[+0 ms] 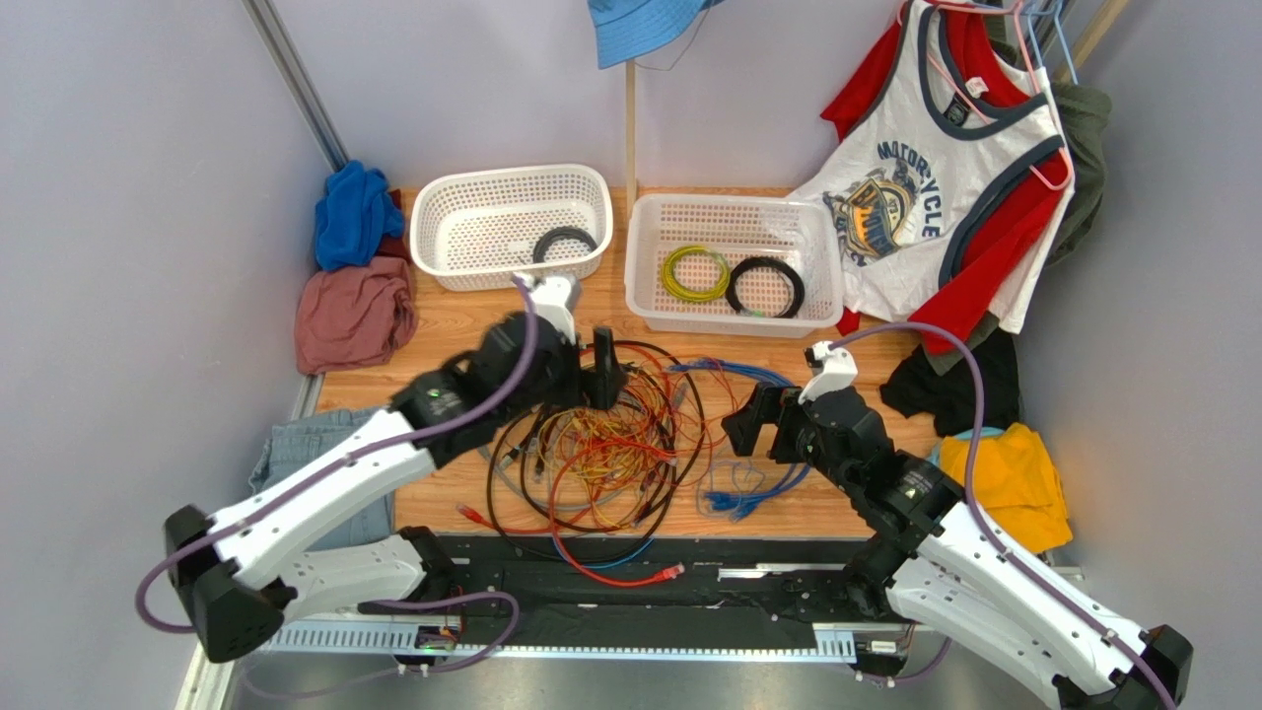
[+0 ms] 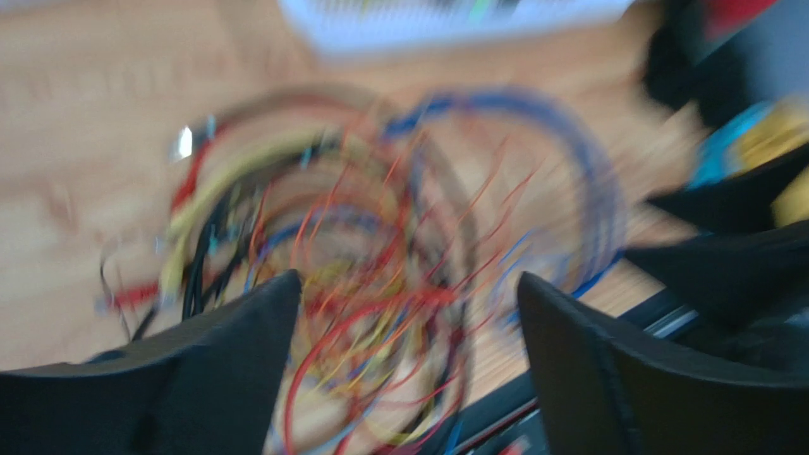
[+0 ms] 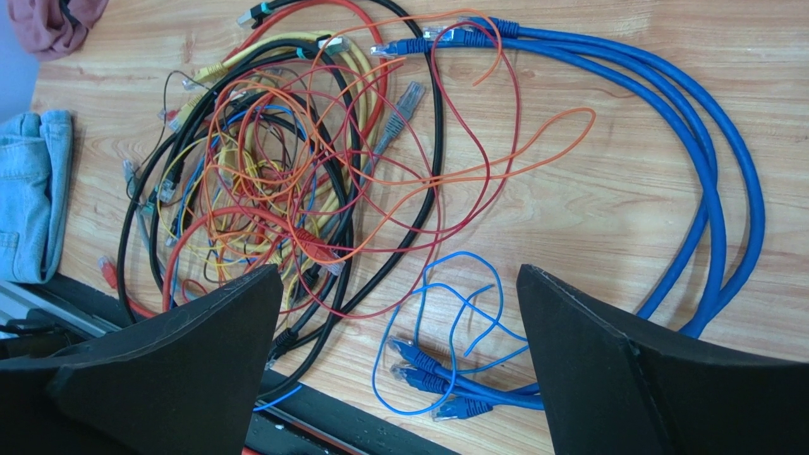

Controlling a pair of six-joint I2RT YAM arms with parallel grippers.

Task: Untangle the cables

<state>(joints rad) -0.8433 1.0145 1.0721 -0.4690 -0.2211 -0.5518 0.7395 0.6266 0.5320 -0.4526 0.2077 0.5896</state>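
I need to lower my left gripper's open fingers next, onto the thin orange cable's parts near the red plug (image 1: 605, 434) (image 2: 372, 294), because the orange cable loops on top of the tangle below.
The cables (image 1: 600, 444) lie in a loose tangle of black, red, orange, yellow and blue cords on the wooden table, between the two arms. My left gripper (image 1: 602, 370) is open over the far side of the tangle. Its wrist view is motion-blurred and shows the cables (image 2: 399, 265) between and beyond its empty fingers (image 2: 228, 360). My right gripper (image 1: 748, 422) is open and empty, just right of the tangle. In its wrist view, thick blue cables (image 3: 703, 190) loop to the right, and some of their blue plugs (image 3: 427, 365) lie between the open fingers (image 3: 199, 351).
Two white baskets stand at the back. The left one (image 1: 445, 200) holds a black coiled ring (image 1: 563, 241); the right one (image 1: 652, 215) holds a yellow-green ring (image 1: 693, 272) and a black ring (image 1: 765, 286). Clothes lie at the left (image 1: 353, 314) and right (image 1: 1022, 481).
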